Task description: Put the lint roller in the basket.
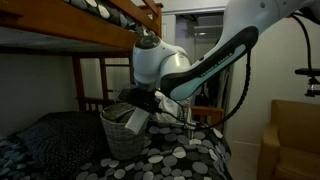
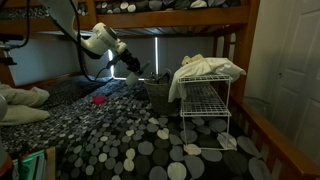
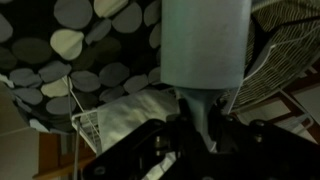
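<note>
The roller hangs outside the basket's opening (image 1: 118, 111), which lies beside my gripper, so next the gripper rises, tilts, swings the roller over it and releases.
My gripper (image 3: 195, 135) is shut on the handle of the lint roller (image 3: 203, 45), whose wide pale cylinder fills the upper middle of the wrist view. The round grey woven basket (image 1: 122, 140) stands on the spotted bedding, and its woven wall shows at the right of the wrist view (image 3: 285, 50). In an exterior view my gripper (image 1: 148, 103) hangs right at the basket's rim, with the pale roller (image 1: 134, 119) tilted at the basket's mouth. In an exterior view the gripper (image 2: 133, 68) sits above the grey basket (image 2: 156, 90). Whether the roller touches the basket cannot be told.
A white wire rack (image 2: 205, 105) draped with pale cloth (image 2: 208, 68) stands beside the basket. The bed carries black bedding with grey spots (image 2: 120, 135). A wooden bunk frame (image 1: 120, 15) runs overhead. A pink object (image 2: 99, 98) lies on the bedding.
</note>
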